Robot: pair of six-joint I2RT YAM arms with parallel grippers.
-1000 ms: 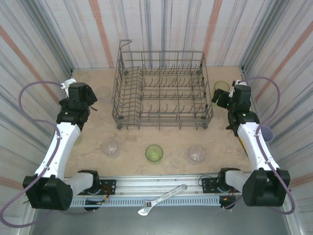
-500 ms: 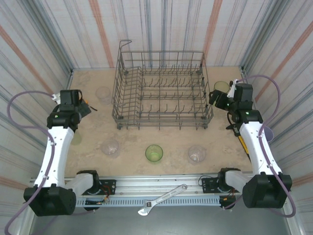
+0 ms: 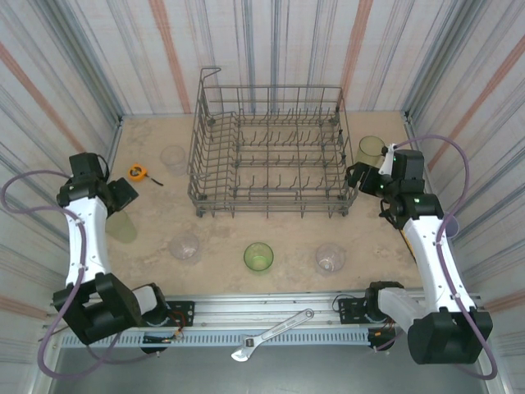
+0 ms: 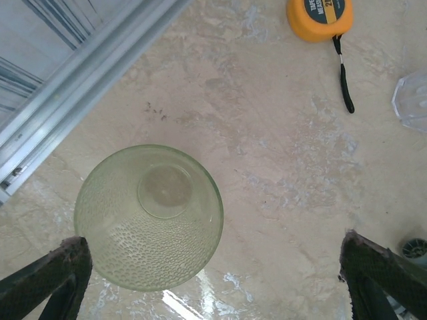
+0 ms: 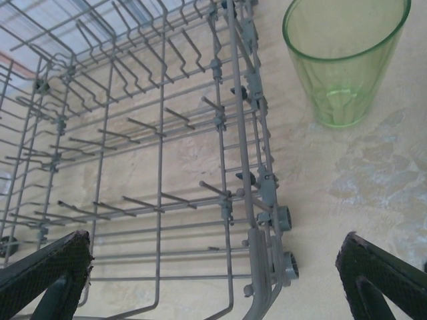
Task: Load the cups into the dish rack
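My left gripper has its open fingers above the yellow-green cup, which stands upright. It should next go down astride the yellow-green cup's rack side, with one finger going into the cup's opening.
The grey wire dish rack stands at the table's middle back with no cup in it. Clear cups and a green cup stand on the table. My left gripper hangs open above a pale yellow-green cup, which stands upright nearer the left finger. My right gripper is open over the rack's right corner. A yellow-green cup stands just beyond it.
An orange tape measure lies left of the rack, with a clear cup's edge beside it. A lavender cup shows behind the right arm. A wrench lies on the front rail. Striped walls close in both sides.
My left arm has swung out to the left and nearer, uncovering the tape measure and bringing its gripper over the pale cup. The right gripper has shifted slightly towards the rack's corner.
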